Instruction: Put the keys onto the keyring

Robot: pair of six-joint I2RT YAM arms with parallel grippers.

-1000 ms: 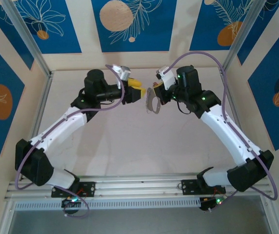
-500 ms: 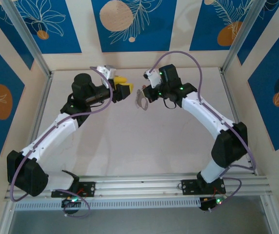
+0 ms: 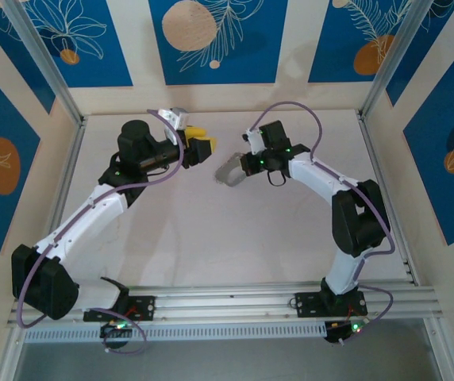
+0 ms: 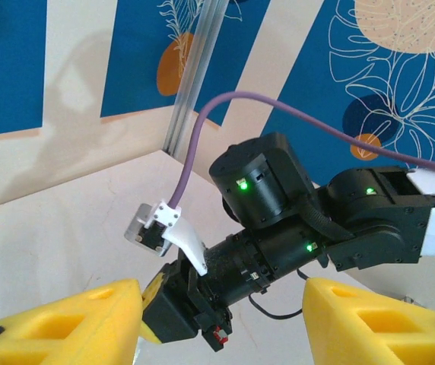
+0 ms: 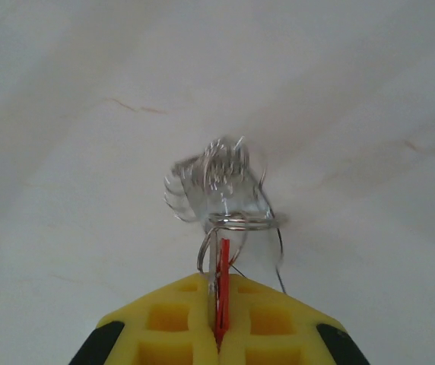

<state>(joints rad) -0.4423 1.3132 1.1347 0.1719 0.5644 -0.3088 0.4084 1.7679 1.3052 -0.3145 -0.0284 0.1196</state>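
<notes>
Next, the right gripper draws back toward my base and lowers the keys to the bare tabletop to release them, because the keyring (image 3: 227, 171) already hangs from their end.
My right gripper (image 5: 217, 287) is shut on the keys (image 5: 222, 268): a red tag and a silver key stand edge-on between its yellow fingers (image 5: 274, 323). Just past the fingertips hangs the keyring (image 5: 219, 181), a blurred tangle of thin silver loops above the pale table. How key and loops join is too blurred to tell. From above, the right gripper (image 3: 244, 163) points left with the keyring (image 3: 227, 171) at its tip. My left gripper (image 3: 205, 148) is open, a short gap left of the keyring. Its yellow fingers (image 4: 58, 323) frame the right arm's wrist (image 4: 267, 255), holding nothing.
The pale table (image 3: 211, 238) is walled in by blue-and-cream panels (image 3: 211, 36) and metal posts (image 3: 44, 59). The right arm's elbow (image 3: 358, 218) stands folded up near the right wall. A purple cable (image 4: 202, 129) loops over the right wrist.
The right gripper has carried the keys and keyring leftward and lower while its elbow folded up. The left gripper drew back to the left, then held still, open throughout.
</notes>
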